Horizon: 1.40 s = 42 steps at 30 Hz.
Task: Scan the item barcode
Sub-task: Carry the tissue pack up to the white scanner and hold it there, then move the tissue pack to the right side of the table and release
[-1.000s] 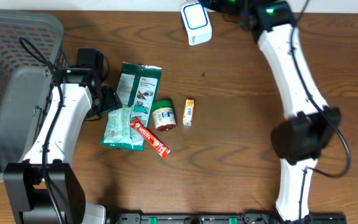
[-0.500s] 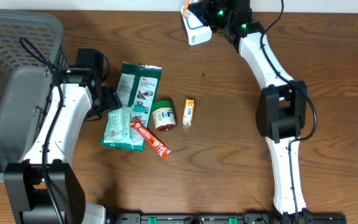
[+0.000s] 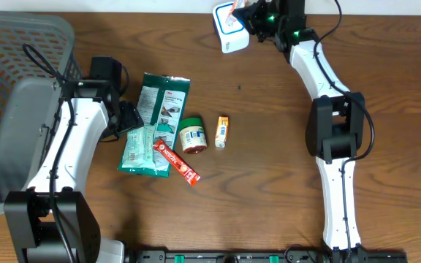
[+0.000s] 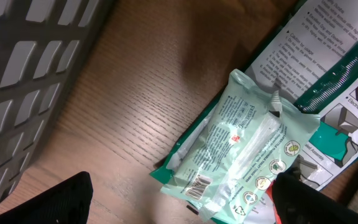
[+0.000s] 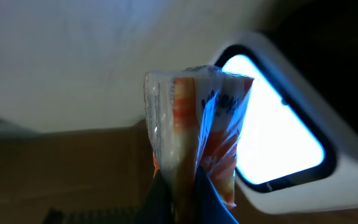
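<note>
Bare tabletop lies below my right gripper, back and to its right in the overhead view, so I need to carry the packet there, lower it and release it.
My right gripper (image 3: 253, 13) is shut on a small orange-and-white packet (image 5: 194, 130) and holds it upright just in front of the white barcode scanner (image 3: 229, 28) at the table's far edge. The scanner's lit window (image 5: 278, 118) glows right behind the packet. In the right wrist view the gripper (image 5: 182, 199) pinches the packet's lower end. My left gripper (image 3: 126, 117) hangs open over the left end of a mint-green pouch (image 4: 247, 149), whose barcode (image 4: 196, 185) faces up between the dark fingers (image 4: 48, 202).
A grey basket (image 3: 13, 88) fills the left edge. Beside the mint pouch (image 3: 141, 150) lie a green-and-white packet (image 3: 164, 102), a red stick pack (image 3: 176, 162), a small jar (image 3: 193, 135) and a small yellow box (image 3: 223, 131).
The right arm has folded in and brought the packet left, up against the scanner's face. The left arm and the items on the table have stayed put.
</note>
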### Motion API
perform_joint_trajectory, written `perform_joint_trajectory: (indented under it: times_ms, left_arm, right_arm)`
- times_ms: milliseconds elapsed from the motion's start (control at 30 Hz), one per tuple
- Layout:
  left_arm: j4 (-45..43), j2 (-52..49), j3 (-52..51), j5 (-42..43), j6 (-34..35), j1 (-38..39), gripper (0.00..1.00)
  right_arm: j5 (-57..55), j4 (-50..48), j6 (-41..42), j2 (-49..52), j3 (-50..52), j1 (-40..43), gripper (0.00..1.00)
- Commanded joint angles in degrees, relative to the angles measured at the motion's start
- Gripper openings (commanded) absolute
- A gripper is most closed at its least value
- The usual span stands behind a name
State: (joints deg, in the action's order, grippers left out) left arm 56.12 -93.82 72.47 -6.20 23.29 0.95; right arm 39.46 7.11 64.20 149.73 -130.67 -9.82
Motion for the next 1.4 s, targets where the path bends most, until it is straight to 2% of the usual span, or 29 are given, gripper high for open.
perform_joint_trajectory:
  times_ms: [0, 100, 267, 467, 600, 800, 967, 1133, 1367]
  left_arm:
    - [0.13, 1.25, 0.72, -0.5, -0.13, -0.24, 0.93]
    - [0.13, 1.25, 0.7, -0.5, -0.13, -0.24, 0.93]
    - [0.13, 1.25, 0.7, -0.5, -0.13, -0.24, 0.93]
    - [0.13, 1.25, 0.72, -0.5, -0.13, -0.24, 0.93]
    - [0.13, 1.25, 0.72, -0.5, -0.13, -0.24, 0.93]
    - [0.13, 1.25, 0.72, -0.5, -0.13, -0.24, 0.93]
    - [0.13, 1.25, 0.72, -0.5, -0.13, -0.24, 0.93]
    - [0.13, 1.25, 0.72, -0.5, -0.13, -0.24, 0.93]
    - [0.13, 1.25, 0.72, -0.5, -0.13, -0.24, 0.93]
  right_arm:
    - [6.05, 0.42, 0.66, -2.6, -0.63, 1.66, 0.01]
    - [5.46, 5.03, -2.95, -7.54, -0.63, 2.27, 0.01]
    - [6.47, 21.59, -16.92, -18.36, -0.63, 2.69, 0.01]
    - [-0.35, 50.73, -43.6, -29.94, -0.61, 3.43, 0.01]
    - [-20.68, 69.96, -50.4, -32.44, -0.61, 4.35, 0.01]
    - [-48.5, 83.45, -49.33, -32.2, 4.74, 5.22, 0.01]
    - [-59.82, 83.23, -42.6, -32.2, 16.52, 6.64, 0.01]
    - [-64.72, 71.41, -40.94, -32.2, 30.86, 10.86, 0.01]
    - [-65.37, 55.71, -45.18, -32.2, 45.59, 20.33, 0.01]
